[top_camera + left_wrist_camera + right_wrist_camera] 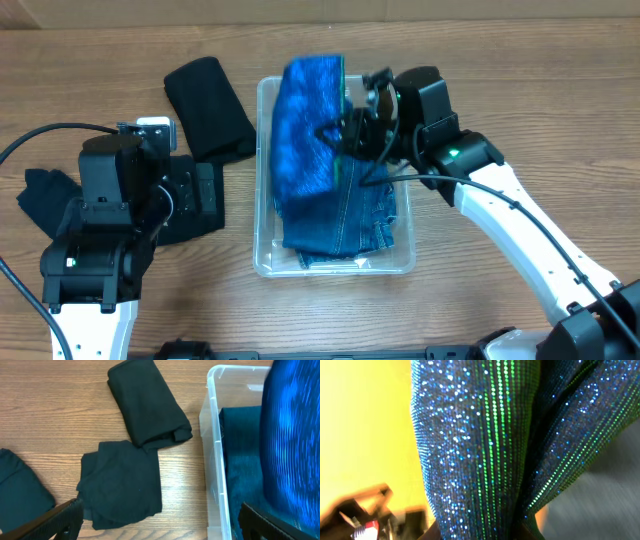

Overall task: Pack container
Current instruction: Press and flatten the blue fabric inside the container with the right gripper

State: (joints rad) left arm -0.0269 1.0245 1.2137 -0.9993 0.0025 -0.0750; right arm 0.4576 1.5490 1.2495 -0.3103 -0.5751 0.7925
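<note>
My right gripper needs to turn next, go down to the container's far end (356, 90) below it and let go of the sequined garment (308, 120) where the denim leaves room.
The clear plastic container (262, 255) stands mid-table and holds folded blue denim (350, 225). My right gripper (345, 135) is shut on a shiny blue sequined garment (308, 120) and holds it over the container. The garment fills the right wrist view (485, 445), hiding the fingers. My left gripper (160, 520) is open and empty, high over the table left of the container (212, 450). A rolled black garment (147, 402) and a flat folded black garment (122, 482) lie in front of it. The blue garment also shows at the right of the left wrist view (292, 435).
A rolled black garment (208, 105) lies left of the container. A flat black garment (195, 200) sits partly under the left arm. Another black garment (40, 200) lies at the far left; it also shows in the left wrist view (20, 490).
</note>
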